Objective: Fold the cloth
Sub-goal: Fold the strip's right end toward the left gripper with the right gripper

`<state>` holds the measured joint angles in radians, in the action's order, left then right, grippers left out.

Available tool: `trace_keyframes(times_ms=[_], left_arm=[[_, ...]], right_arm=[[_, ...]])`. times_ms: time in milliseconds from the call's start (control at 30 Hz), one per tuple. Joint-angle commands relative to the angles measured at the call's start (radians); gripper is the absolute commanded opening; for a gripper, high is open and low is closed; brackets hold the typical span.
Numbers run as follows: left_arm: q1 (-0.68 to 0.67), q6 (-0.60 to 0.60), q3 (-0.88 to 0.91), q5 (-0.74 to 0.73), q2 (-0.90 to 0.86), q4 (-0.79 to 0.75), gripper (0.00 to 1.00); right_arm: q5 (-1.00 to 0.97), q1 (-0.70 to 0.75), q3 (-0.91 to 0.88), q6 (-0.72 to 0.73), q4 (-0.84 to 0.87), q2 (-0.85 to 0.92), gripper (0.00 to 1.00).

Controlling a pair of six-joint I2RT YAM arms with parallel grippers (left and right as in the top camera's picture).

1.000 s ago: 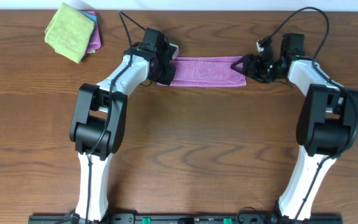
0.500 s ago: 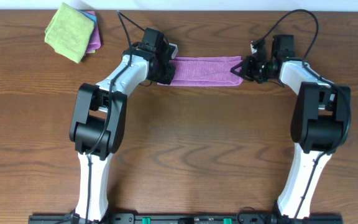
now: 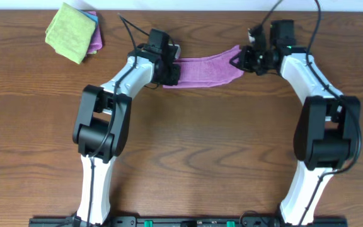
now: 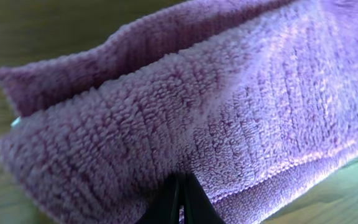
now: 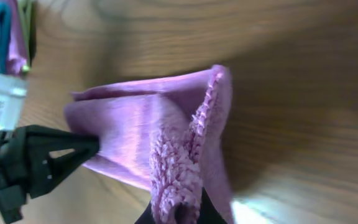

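Note:
The cloth lies long, so my right gripper will next go left in the overhead view, onto the cloth's end by my left gripper, and release.
The purple cloth (image 3: 205,69) is a long folded strip stretched between my two grippers near the table's far edge. My left gripper (image 3: 171,69) is shut on its left end. In the left wrist view the cloth (image 4: 216,106) fills the frame above my pinched fingertips (image 4: 180,198). My right gripper (image 3: 239,58) is shut on the right end, which is raised and pulled toward the far side. In the right wrist view the cloth (image 5: 166,137) bunches up between my fingers at the bottom edge, and the left gripper (image 5: 39,158) shows at its far end.
A stack of folded cloths, green (image 3: 70,31) on top with pink and blue beneath, lies at the far left corner; it also peeks into the right wrist view. The brown wooden table (image 3: 200,145) spreads out in front of both arms.
My right gripper closed on the cloth's right end and moved up and toward the far edge, lifting that end. The left gripper stayed shut and shifted slightly.

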<state>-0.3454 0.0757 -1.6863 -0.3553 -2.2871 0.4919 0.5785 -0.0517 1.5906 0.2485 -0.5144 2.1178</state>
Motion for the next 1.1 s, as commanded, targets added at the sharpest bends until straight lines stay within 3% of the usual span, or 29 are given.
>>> trace_keyframes(times_ms=[0, 200, 567, 933, 1067], left_arm=[[-0.043, 0.037, 0.029, -0.023, -0.035, 0.021, 0.06], [-0.066, 0.070, 0.029, -0.035, -0.035, 0.020, 0.06], [-0.067, 0.086, 0.027, -0.084, 0.018, -0.006, 0.06], [-0.031, 0.084, 0.027, -0.079, 0.306, 0.028, 0.06], [0.006, 0.077, 0.027, 0.037, 0.449, 0.143, 0.06]], right_arm=[[-0.108, -0.060, 0.013, -0.067, -0.030, -0.028, 0.01], [-0.212, -0.127, 0.013, -0.076, -0.069, -0.031, 0.01], [-0.215, -0.133, 0.014, -0.090, -0.109, -0.033, 0.01], [-0.216, -0.133, 0.014, -0.097, -0.114, -0.033, 0.01], [-0.216, -0.134, 0.014, -0.110, -0.099, -0.033, 0.01]])
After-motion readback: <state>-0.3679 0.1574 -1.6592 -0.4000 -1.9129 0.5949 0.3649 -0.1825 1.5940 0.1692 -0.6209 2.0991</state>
